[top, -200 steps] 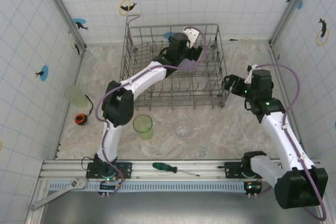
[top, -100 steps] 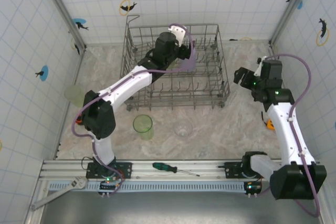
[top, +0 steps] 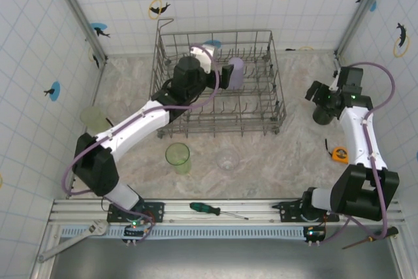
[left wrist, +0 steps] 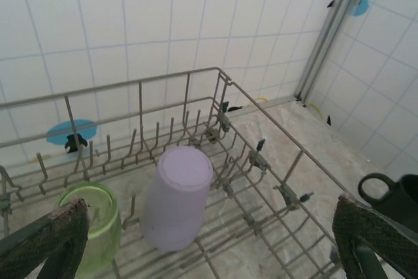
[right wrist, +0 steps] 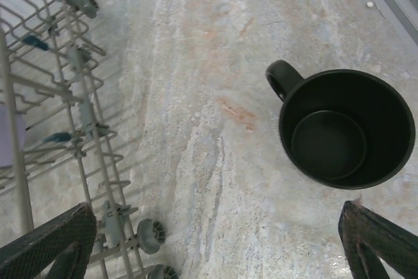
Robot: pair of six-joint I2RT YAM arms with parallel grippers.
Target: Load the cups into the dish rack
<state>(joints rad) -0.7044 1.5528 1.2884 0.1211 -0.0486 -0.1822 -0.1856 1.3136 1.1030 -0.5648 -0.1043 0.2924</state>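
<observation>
My right gripper next lowers onto the black mug's rim (top: 319, 113) (right wrist: 283, 125) beside the handle, one finger inside, then closes.
The grey wire dish rack (top: 261, 106) stands at the back of the table. Inside it a lilac cup (top: 236, 72) (left wrist: 177, 197) stands upside down, with a green cup (left wrist: 93, 227) to its left. My left gripper (top: 222, 76) (left wrist: 209, 253) hovers open just left of the lilac cup, touching nothing. A black mug (top: 321, 115) (right wrist: 346, 129) sits upright on the table right of the rack. My right gripper (top: 318, 96) (right wrist: 215, 246) hangs open above the table beside the mug. A green cup (top: 177, 157), a clear cup (top: 227, 159) and a pale green cup (top: 93, 119) stand on the table.
An orange tape measure (top: 338, 154) lies near the right wall. A green-handled screwdriver (top: 212, 210) rests on the front rail and a wrench (top: 72, 240) lies at the front left. Tiled walls close in three sides.
My left gripper has drawn back to the left, away from the lilac cup, which stays in the rack. My right arm has swung right and back, over the black mug.
</observation>
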